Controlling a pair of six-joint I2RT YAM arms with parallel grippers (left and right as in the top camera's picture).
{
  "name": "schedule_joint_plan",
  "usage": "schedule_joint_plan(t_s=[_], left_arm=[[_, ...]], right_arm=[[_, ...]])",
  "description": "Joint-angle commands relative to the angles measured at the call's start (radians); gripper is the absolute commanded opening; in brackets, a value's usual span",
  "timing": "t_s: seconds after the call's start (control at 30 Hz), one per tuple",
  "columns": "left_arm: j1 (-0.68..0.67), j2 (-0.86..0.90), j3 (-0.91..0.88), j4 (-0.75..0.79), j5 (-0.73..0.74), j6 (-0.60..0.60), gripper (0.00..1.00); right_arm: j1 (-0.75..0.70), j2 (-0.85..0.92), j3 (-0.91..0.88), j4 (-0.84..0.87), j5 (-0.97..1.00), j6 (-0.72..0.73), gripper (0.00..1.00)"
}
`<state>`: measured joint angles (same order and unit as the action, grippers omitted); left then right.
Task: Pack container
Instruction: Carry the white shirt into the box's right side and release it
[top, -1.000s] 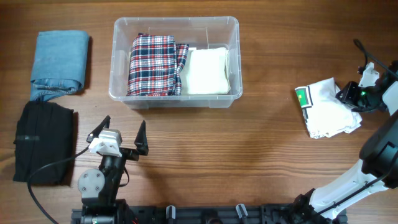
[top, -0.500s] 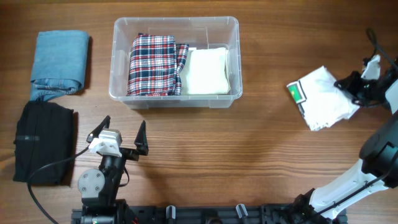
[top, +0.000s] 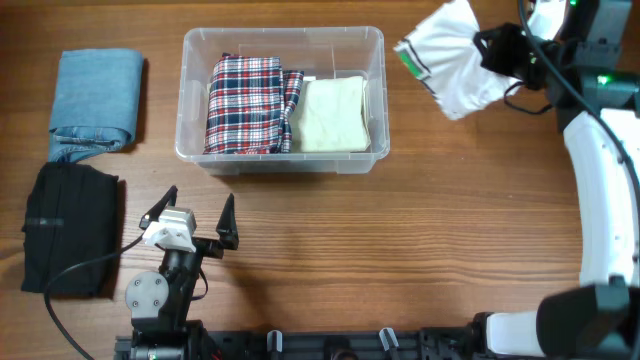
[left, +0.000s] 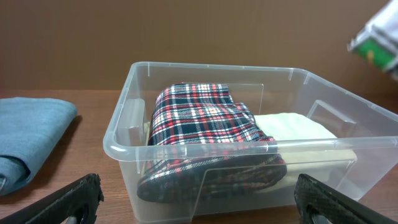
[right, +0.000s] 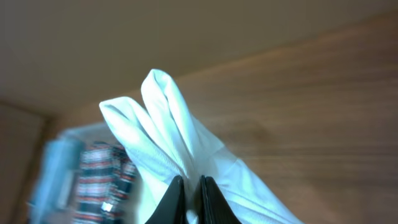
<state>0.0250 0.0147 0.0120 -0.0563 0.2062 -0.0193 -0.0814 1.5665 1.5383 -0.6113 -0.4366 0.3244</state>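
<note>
My right gripper next goes left in the overhead view, then down over the cream garment (top: 334, 113) to release, as that pile is lower than the plaid.
The clear plastic container (top: 283, 40) stands at the table's upper middle and holds a folded plaid garment (top: 245, 103) and a folded cream garment (top: 334, 113). It also shows in the left wrist view (left: 124, 118). My right gripper (top: 492, 48) is shut on a folded white garment (top: 450, 62) with a green tag and holds it in the air just right of the container. In the right wrist view the fingers (right: 191, 186) pinch the white cloth (right: 161, 124). My left gripper (top: 195, 222) is open and empty in front of the container.
A folded blue denim garment (top: 97, 100) lies at the far left, with a folded black garment (top: 68, 228) below it. The right arm (top: 610, 180) runs down the right side of the table.
My right gripper has lifted the white garment off the table at the right and carried it up and left, towards the container's right end. The left arm has not moved.
</note>
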Motion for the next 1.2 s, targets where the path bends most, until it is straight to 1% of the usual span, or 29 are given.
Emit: schedule_joint_plan(t_s=[0.0, 0.13, 0.27, 0.3, 0.4, 0.5, 0.67, 0.87, 0.97, 1.03, 1.1, 1.13, 1.17], left_arm=[[-0.005, -0.005, -0.006, -0.001, -0.006, 0.012, 1.00], [-0.006, -0.005, -0.006, -0.001, -0.006, 0.012, 1.00], [-0.006, -0.005, -0.006, -0.001, -0.006, 0.012, 1.00], [-0.006, -0.005, -0.006, -0.001, -0.006, 0.012, 1.00], [-0.005, -0.005, -0.006, -0.001, -0.006, 0.012, 1.00], [-0.005, -0.005, -0.006, -0.001, -0.006, 0.012, 1.00], [-0.005, -0.005, -0.006, -0.001, -0.006, 0.012, 1.00], [-0.005, -0.005, -0.006, -0.001, -0.006, 0.012, 1.00], [-0.005, -0.005, -0.006, -0.001, -0.006, 0.012, 1.00], [-0.006, -0.005, -0.006, -0.001, -0.006, 0.012, 1.00], [-0.005, -0.005, -0.006, -0.001, -0.006, 0.012, 1.00], [-0.005, -0.005, -0.006, -0.001, -0.006, 0.012, 1.00], [-0.005, -0.005, -0.006, -0.001, -0.006, 0.012, 1.00]], right_arm=[[0.078, -0.079, 0.029, 0.053, 0.037, 0.273, 0.04], [0.186, -0.064, 0.025, 0.077, 0.089, 0.504, 0.04], [0.331, -0.018, 0.025, 0.181, 0.146, 0.683, 0.04], [0.377, 0.004, 0.025, 0.202, 0.186, 0.755, 0.04], [0.465, 0.071, 0.025, 0.225, 0.286, 0.863, 0.04], [0.517, 0.158, 0.025, 0.253, 0.323, 0.941, 0.04], [0.528, 0.274, 0.025, 0.260, 0.325, 1.015, 0.04], [0.532, 0.296, 0.024, 0.256, 0.364, 1.158, 0.04], [0.557, 0.296, 0.023, 0.217, 0.474, 1.258, 0.04], [0.561, 0.296, 0.023, 0.197, 0.523, 1.273, 0.04], [0.561, 0.296, 0.022, 0.195, 0.523, 1.273, 0.04], [0.561, 0.296, 0.022, 0.195, 0.523, 1.273, 0.13], [0.561, 0.296, 0.022, 0.195, 0.522, 1.271, 0.31]])
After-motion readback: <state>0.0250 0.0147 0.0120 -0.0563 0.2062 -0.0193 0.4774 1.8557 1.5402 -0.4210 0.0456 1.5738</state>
